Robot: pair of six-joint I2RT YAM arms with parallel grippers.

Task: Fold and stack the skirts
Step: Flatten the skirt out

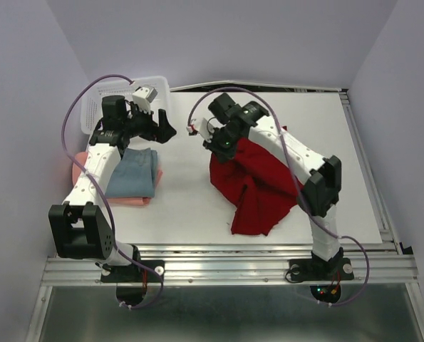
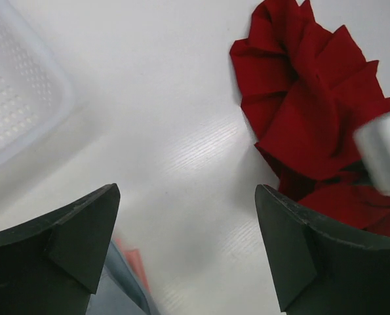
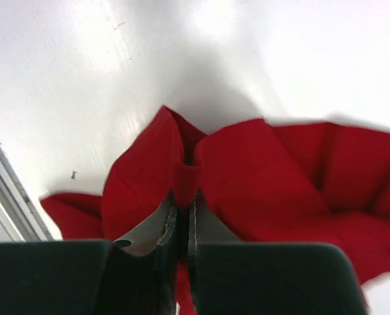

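Next, my left gripper will go to the right in the top view and down onto the dark red skirt's far part (image 1: 251,151), since the skirt lies crumpled and unspread.
The dark red pleated skirt (image 1: 258,189) lies crumpled right of centre. My right gripper (image 1: 219,142) is shut on a fold of the dark red skirt (image 3: 185,177) at its upper left edge and holds it lifted off the table. The blue-grey skirt (image 1: 132,173) lies folded on top of the salmon-pink skirt (image 1: 137,200) at the left. My left gripper (image 1: 165,130) is open and empty above the table, just right of that stack; its view shows the red skirt (image 2: 312,111) at the upper right and a corner of the blue-grey skirt (image 2: 116,295) and the pink skirt (image 2: 134,262).
A white mesh basket (image 1: 122,96) stands at the back left, behind my left arm; its rim shows in the left wrist view (image 2: 24,98). The table's raised back edge (image 1: 269,87) and right rail (image 1: 365,157) bound the white surface.
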